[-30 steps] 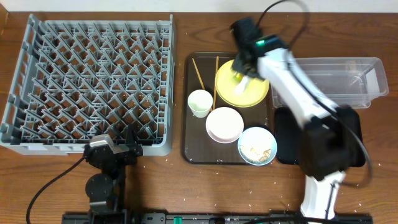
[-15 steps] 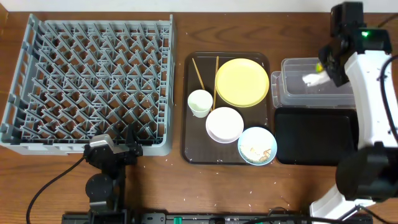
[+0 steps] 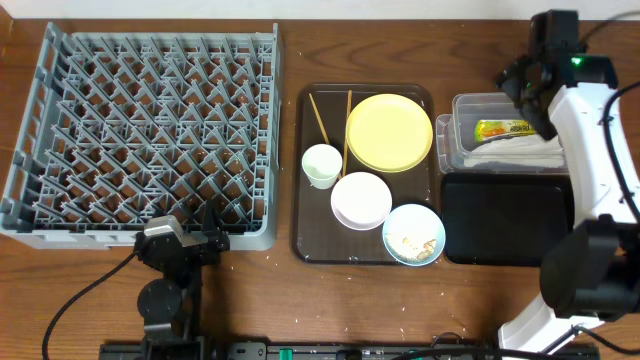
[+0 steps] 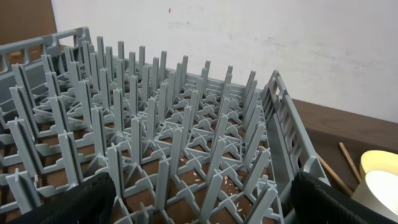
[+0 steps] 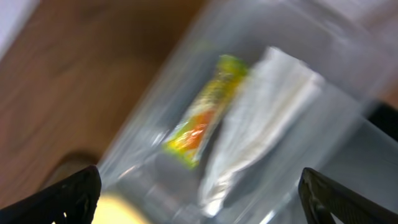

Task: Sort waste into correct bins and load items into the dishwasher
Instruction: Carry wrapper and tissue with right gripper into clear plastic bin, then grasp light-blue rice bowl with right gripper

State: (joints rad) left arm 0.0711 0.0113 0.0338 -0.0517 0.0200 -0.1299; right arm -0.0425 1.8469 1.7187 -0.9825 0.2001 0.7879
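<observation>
Rice lies in the blue bowl, so my right gripper moves back from the clear tub and down to that bowl's rim (image 3: 391, 221) beside the white bowl next.
My right gripper (image 3: 527, 95) hangs open over the clear tub (image 3: 462, 108) at the far right, holding nothing. In the tub lie the green-and-yellow wrapper (image 3: 504, 128) and the white napkin (image 3: 515, 155). The right wrist view shows the wrapper (image 5: 202, 115) and napkin (image 5: 261, 118) blurred, below the wide-apart right gripper (image 5: 199, 199). The yellow plate (image 3: 389, 132), white cup (image 3: 322, 165), white bowl (image 3: 361, 199), blue bowl (image 3: 413, 234) with crumbs and the chopsticks (image 3: 318, 118) rest on the brown tray (image 3: 312, 250). My left gripper (image 3: 190, 238) sits open at the grey dish rack's (image 3: 150, 130) near edge.
A flat black tray (image 3: 505, 220) lies just in front of the clear tub. In the left wrist view the rack's pegs (image 4: 161, 137) fill the frame between the open left gripper (image 4: 202, 199), with rice grains scattered on the wood under the grid.
My right arm swung from the yellow plate over to the clear tub, then its jaws opened. The wrapper now lies loose in the tub. The left arm stayed still.
</observation>
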